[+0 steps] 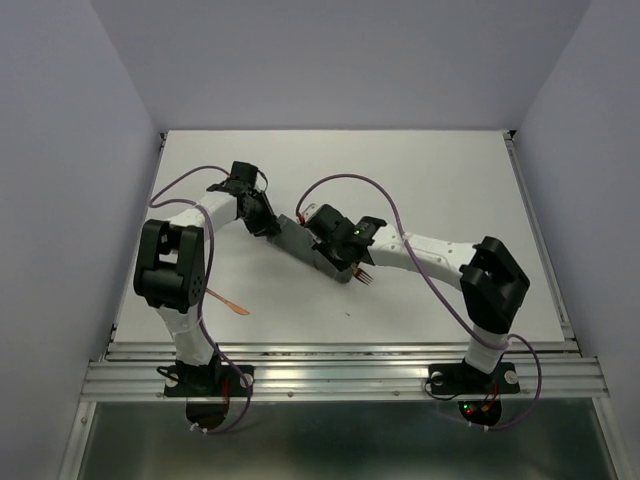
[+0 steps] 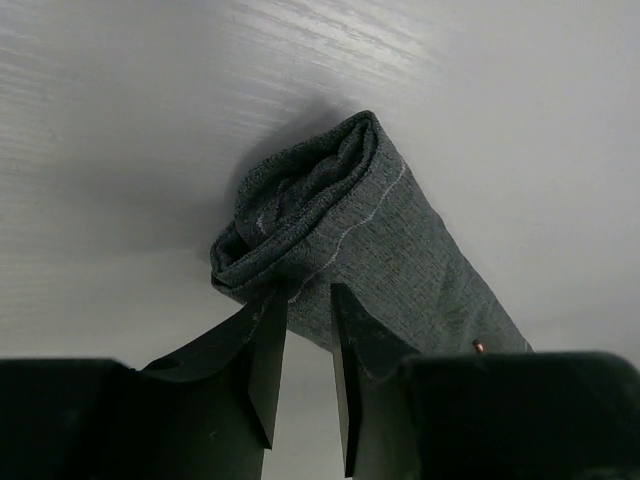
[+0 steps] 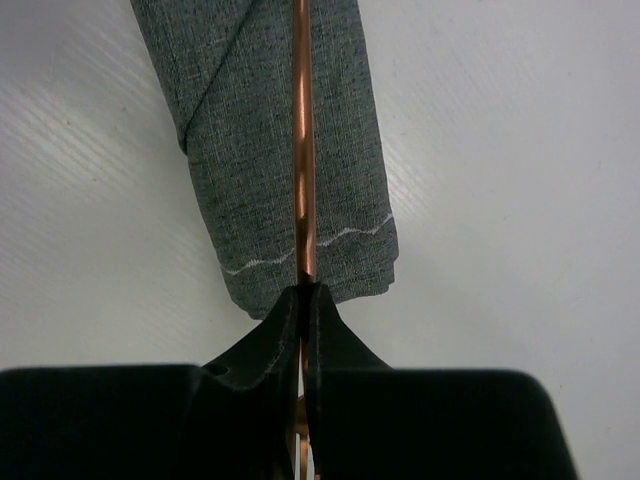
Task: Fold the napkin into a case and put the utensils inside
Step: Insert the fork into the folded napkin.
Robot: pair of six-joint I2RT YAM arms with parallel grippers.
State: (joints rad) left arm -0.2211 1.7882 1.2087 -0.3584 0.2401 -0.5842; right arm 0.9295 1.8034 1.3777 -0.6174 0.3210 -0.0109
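Observation:
The fork's teeth still stick out past the end of the case, so my right gripper will next slide left in the top view to the case flap's slanted edge (image 1: pixel 315 258) (image 3: pixel 212 90) and let go.
The grey-green case (image 1: pixel 300 243) lies as a narrow folded strip at mid-table. My left gripper (image 1: pixel 268 222) is at its far-left end. In the left wrist view its jaws (image 2: pixel 304 297) stand narrowly apart, just above the bunched, slightly raised end of the case (image 2: pixel 370 240). My right gripper (image 1: pixel 342 258) is shut on the copper fork (image 3: pixel 303 130). The fork's handle runs lengthwise over the case (image 3: pixel 250 170), and its tines (image 1: pixel 363 277) stick out past the near-right end. A second copper utensil (image 1: pixel 230 304) lies on the table by the left arm.
The white table (image 1: pixel 440 180) is walled on three sides. Its metal front rail (image 1: pixel 340 375) carries both arm bases. Purple cables (image 1: pixel 375 190) loop above the arms. The left arm's elbow (image 1: pixel 172 265) stands close to the loose utensil.

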